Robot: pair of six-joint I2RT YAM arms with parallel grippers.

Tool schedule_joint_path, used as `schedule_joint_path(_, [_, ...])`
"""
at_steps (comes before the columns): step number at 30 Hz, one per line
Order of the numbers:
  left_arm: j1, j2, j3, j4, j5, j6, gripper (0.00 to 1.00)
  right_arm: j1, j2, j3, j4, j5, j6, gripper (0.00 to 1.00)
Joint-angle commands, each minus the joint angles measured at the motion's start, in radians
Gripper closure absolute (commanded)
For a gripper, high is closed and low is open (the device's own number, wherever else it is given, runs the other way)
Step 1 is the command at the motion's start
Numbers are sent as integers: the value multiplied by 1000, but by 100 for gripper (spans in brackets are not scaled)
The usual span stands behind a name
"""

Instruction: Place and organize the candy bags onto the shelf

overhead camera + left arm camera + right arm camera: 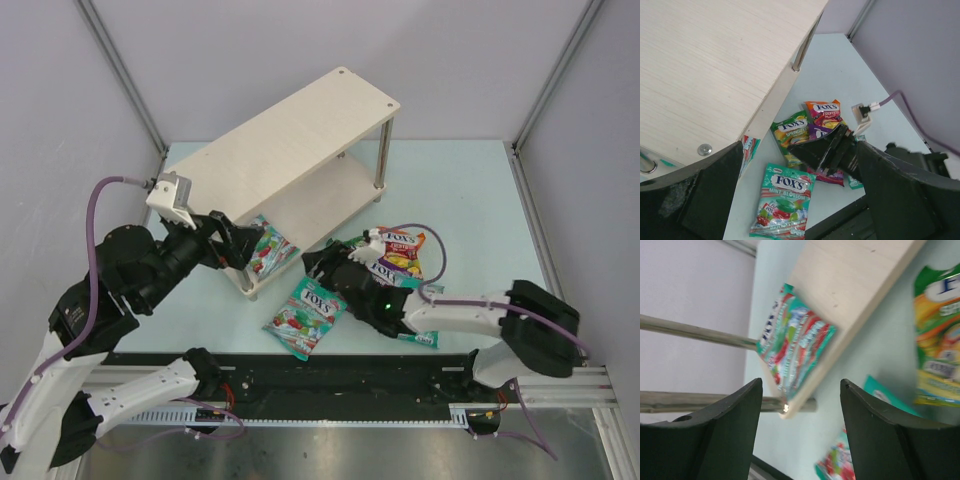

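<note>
The Mint Blossom bag's edge (337,311) by the piled bags is uncovered, so my right gripper will go down and back to it.
The pale wood shelf (290,130) stands diagonally at the middle of the table. One teal candy bag (268,247) lies on the near end of its lower board (855,280), overhanging the corner. My right gripper (316,264) is open and empty just right of that bag (795,350). My left gripper (243,252) is open and empty at the shelf's near-left corner. A teal Mint Blossom bag (785,200) lies flat on the table below. Green-yellow (790,130) and orange-purple (825,115) bags are piled behind the right gripper (825,150).
Another teal bag (420,338) pokes out from under the right arm near the front edge. Thin metal posts (381,160) join the shelf boards. Grey walls close in the table at the back and on both sides.
</note>
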Motion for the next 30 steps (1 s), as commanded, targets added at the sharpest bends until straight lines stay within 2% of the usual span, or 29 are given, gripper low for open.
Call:
schedule_joint_path(1, [-2, -14, -14, 25, 13, 3, 1, -64, -180, -80, -254, -256, -172, 32])
schedule_joint_path(3, [-2, -16, -22, 29, 17, 0, 1, -56, -231, -109, -359, -262, -180, 32])
schedule_joint_path(6, [-3, -16, -37, 46, 31, -8, 1, -23, -314, -163, -479, -206, -86, 31])
schedule_joint_path(7, [-3, -14, -40, 54, 34, -9, 0, -7, -354, -179, -498, -149, -19, 31])
schedule_joint_path(11, [-3, -5, -53, 69, 56, -20, 1, 48, -395, -282, -472, -110, 120, 30])
schedule_joint_path(14, [-2, 1, -56, 69, 59, -23, 1, 54, -347, -333, -377, -121, 172, 30])
schedule_joint_path(25, [-2, 6, -51, 62, 48, -14, 1, 28, -34, -342, 27, -271, 131, 30])
schedule_joint_path(28, [-2, 4, -47, 54, 43, -8, 0, 28, 12, -342, 114, -282, 108, 32])
schedule_joint_path(30, [-2, 6, -45, 52, 43, -5, 0, 26, 23, -344, 142, -282, 108, 37])
